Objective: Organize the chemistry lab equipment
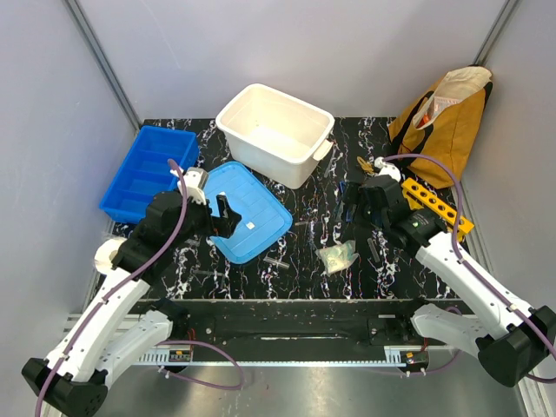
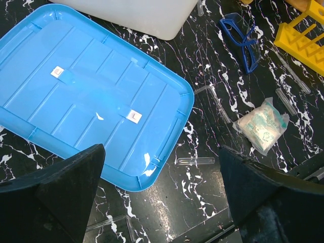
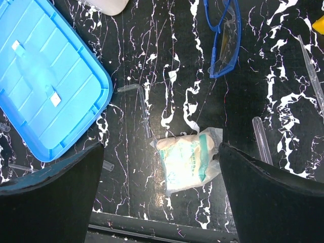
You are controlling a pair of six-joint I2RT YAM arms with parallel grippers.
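Note:
I need to lower my right gripper next, toward the right in its wrist view, onto the far end of the short tube [image 3: 258, 125], as it lies clear of the wad.
On the black marbled table lie the blue-rimmed safety glasses [image 3: 223, 40] [image 2: 242, 43], a pale soft wad in a clear bag [image 1: 337, 256] [image 3: 188, 158] [image 2: 261, 125] and thin clear tubes [image 2: 196, 161] [image 3: 261, 139] [image 1: 276, 261]. The yellow-orange rack [image 1: 437, 204] [image 2: 304, 33] stands at the right. My left gripper [image 1: 228, 217] [image 2: 162, 202] hangs open over the near corner of the blue lid [image 2: 96, 96], holding nothing. My right gripper [image 1: 354, 198] [image 3: 159, 197] is open above the table, with the wad lying between its fingers in its wrist view. It holds nothing.
A large white tub [image 1: 274, 130] stands at the back centre, its blue lid [image 1: 246, 211] flat in front of it. A blue divided tray [image 1: 148, 172] sits at the left edge. A mustard bag [image 1: 447, 117] leans at the back right, behind the rack.

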